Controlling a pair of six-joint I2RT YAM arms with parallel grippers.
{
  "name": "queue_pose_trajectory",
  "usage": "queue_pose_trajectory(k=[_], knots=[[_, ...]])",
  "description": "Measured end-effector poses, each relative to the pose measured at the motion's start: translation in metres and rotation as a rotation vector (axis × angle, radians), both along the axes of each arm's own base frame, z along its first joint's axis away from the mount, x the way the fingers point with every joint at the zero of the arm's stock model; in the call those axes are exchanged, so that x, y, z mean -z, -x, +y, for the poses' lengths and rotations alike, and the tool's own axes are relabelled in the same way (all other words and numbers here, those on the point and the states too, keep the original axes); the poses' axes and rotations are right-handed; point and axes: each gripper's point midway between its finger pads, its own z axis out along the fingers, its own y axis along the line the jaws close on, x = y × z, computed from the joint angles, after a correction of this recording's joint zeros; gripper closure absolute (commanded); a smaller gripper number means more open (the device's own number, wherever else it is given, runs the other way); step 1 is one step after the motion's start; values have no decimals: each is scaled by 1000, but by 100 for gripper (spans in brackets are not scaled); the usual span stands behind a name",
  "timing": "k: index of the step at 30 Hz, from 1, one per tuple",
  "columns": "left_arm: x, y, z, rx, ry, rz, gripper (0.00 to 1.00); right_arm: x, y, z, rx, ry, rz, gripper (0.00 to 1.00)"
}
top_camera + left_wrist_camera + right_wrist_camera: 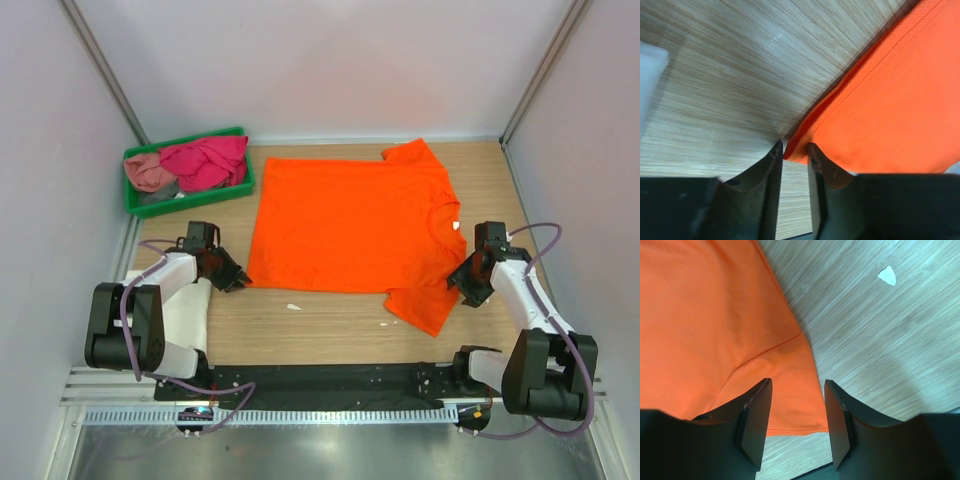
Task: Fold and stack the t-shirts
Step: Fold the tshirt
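The sleeve's hem corner is lower than my right gripper, back toward my base. I will lower my right gripper onto it next.
A bright orange t-shirt (pixel 350 220) lies spread flat on the wooden table, collar to the right. My left gripper (pixel 238 280) is at its near left hem corner. In the left wrist view the jaws (pixel 794 146) stand narrowly apart with the orange corner (pixel 900 100) at their tips, not pinched. My right gripper (pixel 460 283) is open over the near sleeve. In the right wrist view (pixel 797 382) the sleeve hem (pixel 705 315) lies between the spread fingers. A white t-shirt (pixel 190 315) lies under my left arm. A magenta t-shirt (pixel 205 160) and a dusty pink one (pixel 150 172) are crumpled in the tray.
A green plastic tray (pixel 135 205) stands at the back left. Small white scraps lie on the table near the shirt's front edge (pixel 293 306), one showing in the right wrist view (pixel 886 275). Grey walls enclose the table on three sides.
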Motion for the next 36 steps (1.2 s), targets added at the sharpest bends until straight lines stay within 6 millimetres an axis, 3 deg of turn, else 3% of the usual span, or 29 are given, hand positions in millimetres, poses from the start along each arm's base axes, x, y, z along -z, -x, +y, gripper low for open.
queue_pose_trajectory(k=[2, 3, 5, 11, 15, 23, 30, 36], knots=[[0, 0, 0, 1, -1, 1, 80, 1, -1, -1, 5, 0, -1, 51], [1, 0, 0, 2, -3, 2, 91, 2, -1, -1, 6, 0, 1, 51], [3, 0, 1, 6, -6, 5, 100, 5, 0, -2, 9, -2, 8, 55], [3, 0, 0, 18, -7, -1, 100, 16, 9, 3, 6, -29, 32, 59], [3, 0, 0, 28, -7, -5, 100, 25, 20, 9, 4, -60, 62, 55], [3, -1, 0, 30, -8, -7, 100, 18, 35, 28, -38, -126, 66, 53], [3, -3, -1, 32, -1, -13, 100, 36, 57, 45, -60, -173, 139, 54], [3, -3, -1, 31, -1, -15, 100, 38, 61, 49, -73, -174, 154, 56]])
